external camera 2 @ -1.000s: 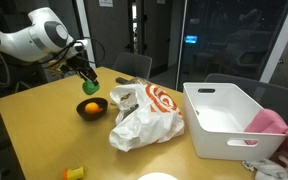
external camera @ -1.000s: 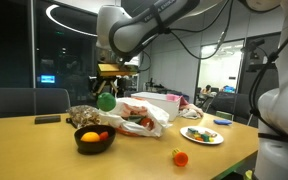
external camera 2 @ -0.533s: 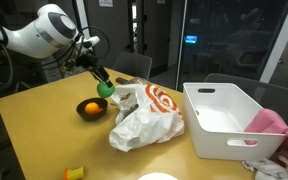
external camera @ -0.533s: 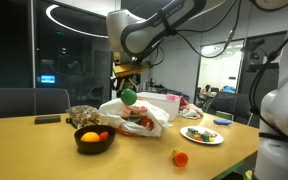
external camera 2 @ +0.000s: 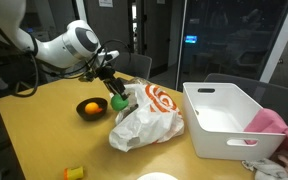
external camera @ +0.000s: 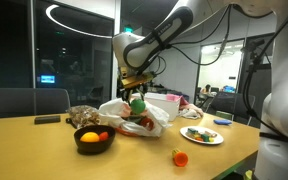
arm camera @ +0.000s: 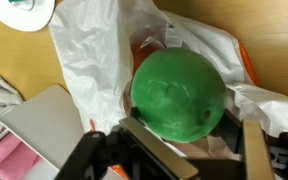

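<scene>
My gripper moves outward and down into the bag's opening (external camera 2: 131, 101) next, to release the green fruit still hanging above the crumpled plastic.
My gripper (arm camera: 189, 140) is shut on a green round fruit (arm camera: 177, 93). The green fruit also shows in both exterior views (external camera: 138, 102) (external camera 2: 118, 101), held just above the opening of a white and orange plastic bag (external camera 2: 144, 115) that lies crumpled on the wooden table (external camera 2: 44, 135). In the wrist view the bag (arm camera: 94, 60) fills the space under the fruit. The gripper (external camera: 136, 92) hangs from the arm over the bag (external camera: 134, 117).
A black bowl (external camera: 94, 138) with an orange fruit stands beside the bag (external camera 2: 91, 108). A white bin (external camera 2: 229, 118) with pink cloth stands at the other side. A plate (external camera: 202, 135) with small coloured blocks lies on the table, and a small red fruit (external camera: 180, 157) lies in the black bowl.
The gripper has carried the green fruit sideways from above the black bowl to over the plastic bag and lowered it toward the bag.
</scene>
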